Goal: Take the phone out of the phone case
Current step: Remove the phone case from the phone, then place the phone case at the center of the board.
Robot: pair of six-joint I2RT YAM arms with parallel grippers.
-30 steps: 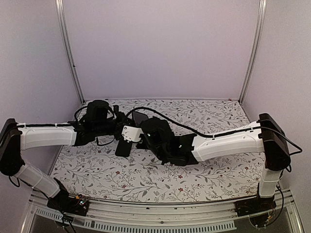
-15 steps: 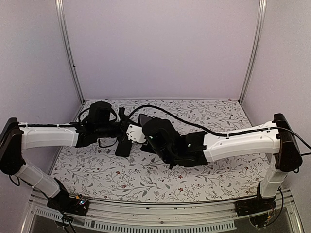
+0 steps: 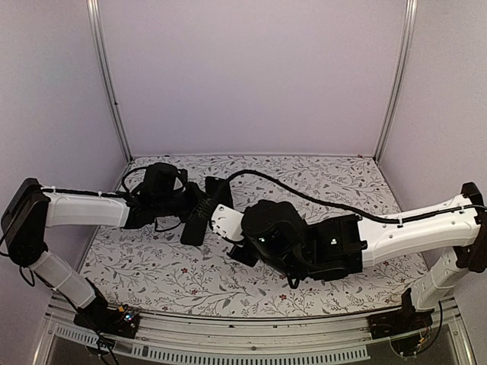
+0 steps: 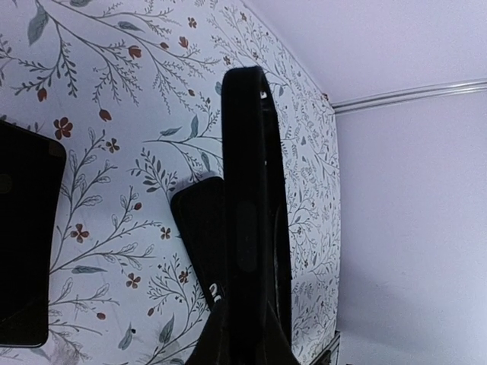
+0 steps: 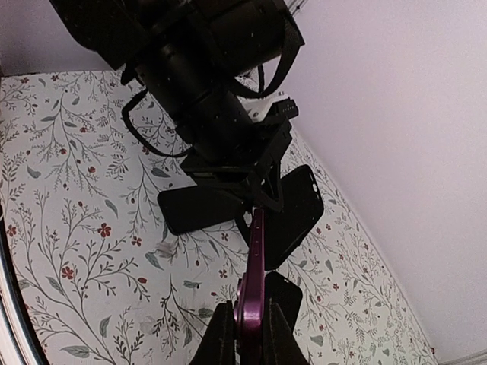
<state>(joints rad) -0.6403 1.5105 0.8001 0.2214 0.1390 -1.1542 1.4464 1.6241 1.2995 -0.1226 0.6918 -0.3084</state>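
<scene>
I need to move the phone (image 5: 253,258) in my right gripper back and down onto the bare flowered mat (image 5: 152,308) next and let go of it there, because that clear part of the mat is below and back.
My left gripper (image 3: 199,207) is shut on the black phone case (image 3: 217,190) and holds it on edge above the mat. The left wrist view shows the case (image 4: 247,152) edge-on, rising from that gripper (image 4: 247,334). My right gripper (image 5: 249,315) is shut on the phone (image 5: 253,258), whose purple side faces up. The phone is outside the case (image 5: 297,209), a short way in front of it and not touching it. In the top view my right gripper (image 3: 242,249) sits near and right of the case.
A black flat slab (image 3: 192,228) lies on the flowered mat under the left gripper; it also shows in the right wrist view (image 5: 199,209) and the left wrist view (image 4: 23,243). Another dark flat piece (image 5: 295,293) lies below the phone. Purple walls enclose the mat.
My right arm has pulled back toward the near right with the phone, away from the case. My left gripper has kept hold of the case and stayed nearly in place.
</scene>
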